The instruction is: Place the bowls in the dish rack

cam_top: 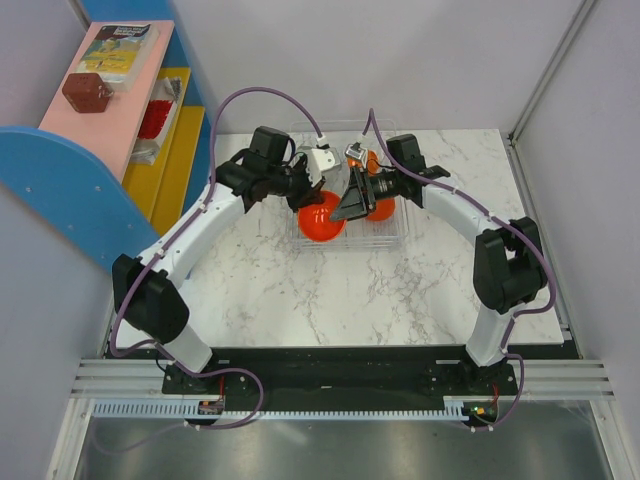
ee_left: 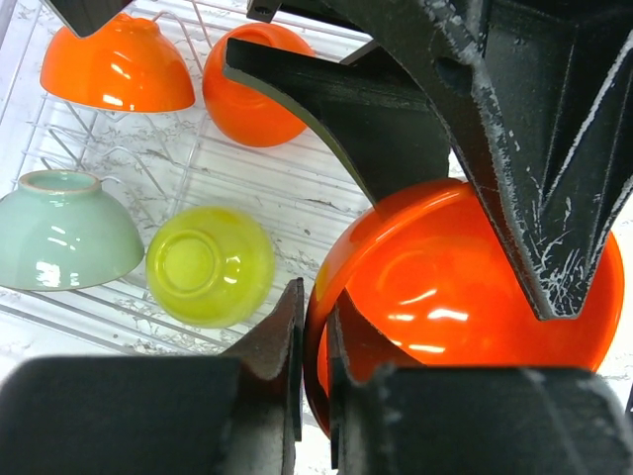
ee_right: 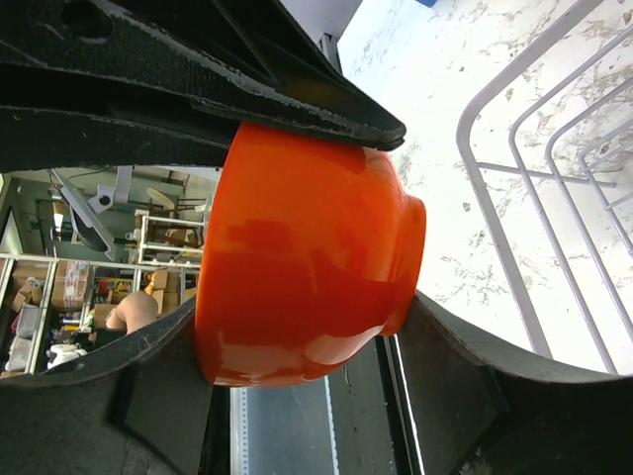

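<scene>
The right gripper turns downward next and brings the orange bowl down onto the rack's bare front wires to release it, since they lie below the gripper.
The wire dish rack (cam_top: 404, 236) stands at the back middle of the table. Both grippers meet over its front. My left gripper (cam_top: 312, 205) is shut on the rim of a large orange bowl (cam_top: 322, 220), one finger inside and one outside (ee_left: 312, 336). My right gripper (cam_top: 352, 205) spans the same orange bowl (ee_right: 307, 257) from rim to foot, with both fingers touching it (ee_right: 297, 336). In the left wrist view the rack (ee_left: 297, 188) holds two orange bowls (ee_left: 119, 64) (ee_left: 252, 84), a pale green bowl (ee_left: 59, 233) and a yellow-green bowl (ee_left: 210, 265).
A blue and yellow shelf unit (cam_top: 150, 140) with a pink top stands at the left, beside the left arm. The marble table (cam_top: 350, 290) extends in front of the rack. The rack's front left part (ee_right: 514, 198) lies below the held bowl.
</scene>
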Available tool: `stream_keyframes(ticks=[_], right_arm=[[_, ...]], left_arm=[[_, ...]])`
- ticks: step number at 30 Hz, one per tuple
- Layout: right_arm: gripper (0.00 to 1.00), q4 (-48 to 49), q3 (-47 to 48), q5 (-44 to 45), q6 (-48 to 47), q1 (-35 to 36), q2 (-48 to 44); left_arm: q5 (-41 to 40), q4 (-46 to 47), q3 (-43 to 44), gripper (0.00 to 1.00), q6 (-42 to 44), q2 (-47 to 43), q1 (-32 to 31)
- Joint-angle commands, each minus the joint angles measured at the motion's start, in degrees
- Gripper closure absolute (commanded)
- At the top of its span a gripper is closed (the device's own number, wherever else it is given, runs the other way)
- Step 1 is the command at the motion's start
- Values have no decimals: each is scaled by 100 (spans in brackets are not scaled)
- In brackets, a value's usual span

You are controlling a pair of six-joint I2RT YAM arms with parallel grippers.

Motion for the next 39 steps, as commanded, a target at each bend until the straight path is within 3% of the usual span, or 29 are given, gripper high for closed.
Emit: stream_keyframes(ticks=[1,2,3,5,9,10,16,20,25,31,39], right_arm=[[100,297,80,-362,-229,55,-112],[100,297,37,-309,-246,63,-139],[100,305,10,-238,-237,63,-147],[100,314,-43,-54,-229,54,-174],[100,314,-104,131,-229,46,-226],[100,306,-113,184,-229,46,-253],[100,-341,228,1167,-710,-94,-323],[100,-1346,879,2677,-1511,-112,-157],[100,-1943,1538,4792,-1995,71,98],[100,-2313,2057,7614,-2697,801,572],[100,-2410,2216,9209,-3067,1381,1100]], left_arm=[[184,129,51,76,21,28,-78],[193,138,42,69,21,37,-78],[193,138,7,47,21,37,-69],[211,138,-46,26,3,28,-52],[499,225,-90,13,-198,37,315],[588,269,-82,1,-269,28,431],[1317,463,-292,0,-796,-463,1599],[1485,455,-940,0,-850,-1016,2127],[1608,445,-2075,0,-481,-2175,2198],[1292,454,-2919,0,-568,-2652,2339],[1757,744,-3395,0,-621,-2907,2866]])
